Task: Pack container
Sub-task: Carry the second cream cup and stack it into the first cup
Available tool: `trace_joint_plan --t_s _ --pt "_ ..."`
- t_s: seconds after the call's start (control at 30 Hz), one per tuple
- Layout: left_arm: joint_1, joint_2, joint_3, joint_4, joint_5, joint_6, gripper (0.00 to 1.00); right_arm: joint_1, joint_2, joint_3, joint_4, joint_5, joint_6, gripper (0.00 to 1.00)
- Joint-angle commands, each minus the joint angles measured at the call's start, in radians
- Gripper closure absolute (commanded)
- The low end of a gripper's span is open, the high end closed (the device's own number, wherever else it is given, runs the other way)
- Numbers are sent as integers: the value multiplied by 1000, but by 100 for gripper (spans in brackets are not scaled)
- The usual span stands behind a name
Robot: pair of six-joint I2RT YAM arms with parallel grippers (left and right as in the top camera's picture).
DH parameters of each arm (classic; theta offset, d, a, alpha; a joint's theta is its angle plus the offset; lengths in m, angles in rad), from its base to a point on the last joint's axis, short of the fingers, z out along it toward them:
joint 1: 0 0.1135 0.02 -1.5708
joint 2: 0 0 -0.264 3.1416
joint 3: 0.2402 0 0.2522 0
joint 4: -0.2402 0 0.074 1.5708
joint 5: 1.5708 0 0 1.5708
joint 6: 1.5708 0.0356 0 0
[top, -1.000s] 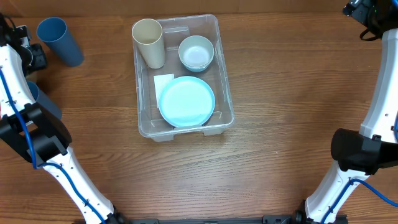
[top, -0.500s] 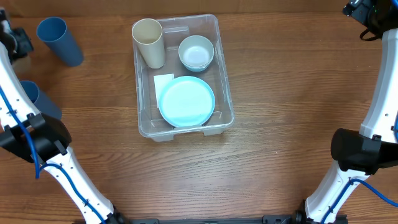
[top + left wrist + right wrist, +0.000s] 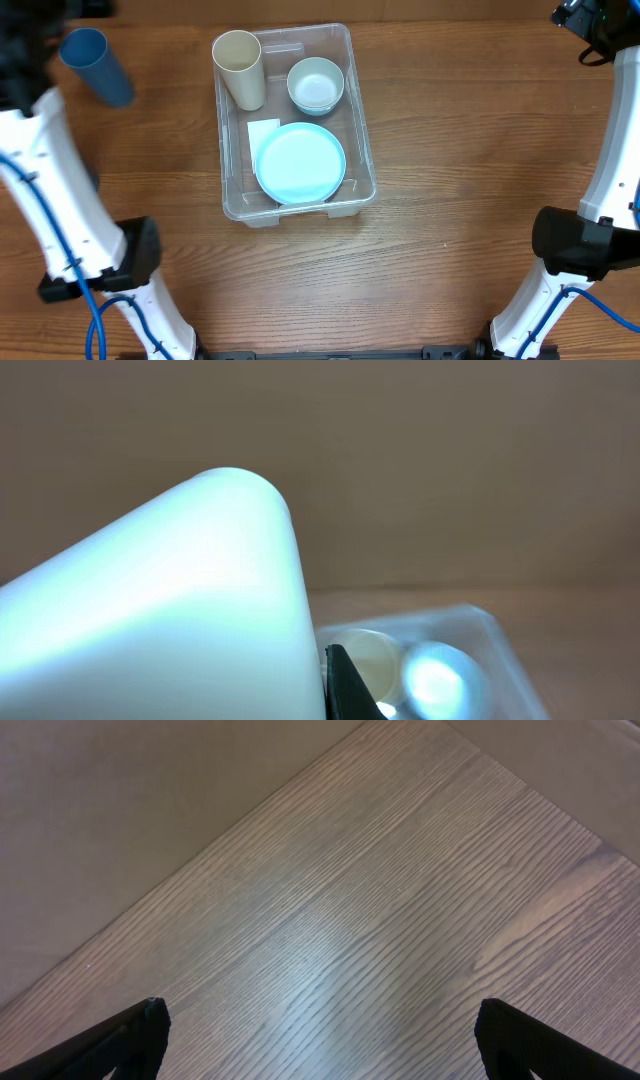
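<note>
The cup in my left gripper will next go across to the right in the overhead view and down into the packed beige cup's opening (image 3: 237,48) (image 3: 369,660), and my left gripper will release it there.
The container (image 3: 362,150), a large clear bin, stands at the table's middle. It holds a beige cup (image 3: 240,68), a pale blue bowl (image 3: 316,84), a pale blue plate (image 3: 299,163) and shows a white label (image 3: 262,130). A blue cup (image 3: 96,66) stands outside it at the far left. My left gripper (image 3: 28,38) is a dark blur at the top left corner, beside that cup. In the left wrist view one black fingertip (image 3: 342,685) shows beside a big white shape; the container (image 3: 490,635) lies beyond. My right gripper (image 3: 325,1040) is open and empty over bare wood at the far right (image 3: 590,20).
My left arm's white link (image 3: 60,190) crosses the table's left side. My right arm (image 3: 610,170) stands along the right edge. The table's back edge meets a brown wall (image 3: 150,800).
My left arm has swung: its gripper went up to the top left corner and its elbow moved right. It now covers a second blue cup seen at the left edge. Right arm unmoved.
</note>
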State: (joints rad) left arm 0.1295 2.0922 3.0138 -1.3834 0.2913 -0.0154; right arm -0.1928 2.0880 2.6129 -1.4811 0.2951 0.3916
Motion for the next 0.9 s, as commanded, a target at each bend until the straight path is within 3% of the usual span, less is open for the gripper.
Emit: trace_joint_plan --t_s 0.0,0.1,0.23,0.87 --pt "-191 80 -23 -3 -35 67 96 1 -1 4 5 11 1 0" --pt "-319 135 -23 -37 -210 72 96 1 -1 4 5 11 1 0" --pt "-390 203 -23 -80 -239 71 96 1 -1 4 5 11 1 0" --pt "-363 233 -23 -287 -369 18 96 1 -1 4 5 11 1 0"
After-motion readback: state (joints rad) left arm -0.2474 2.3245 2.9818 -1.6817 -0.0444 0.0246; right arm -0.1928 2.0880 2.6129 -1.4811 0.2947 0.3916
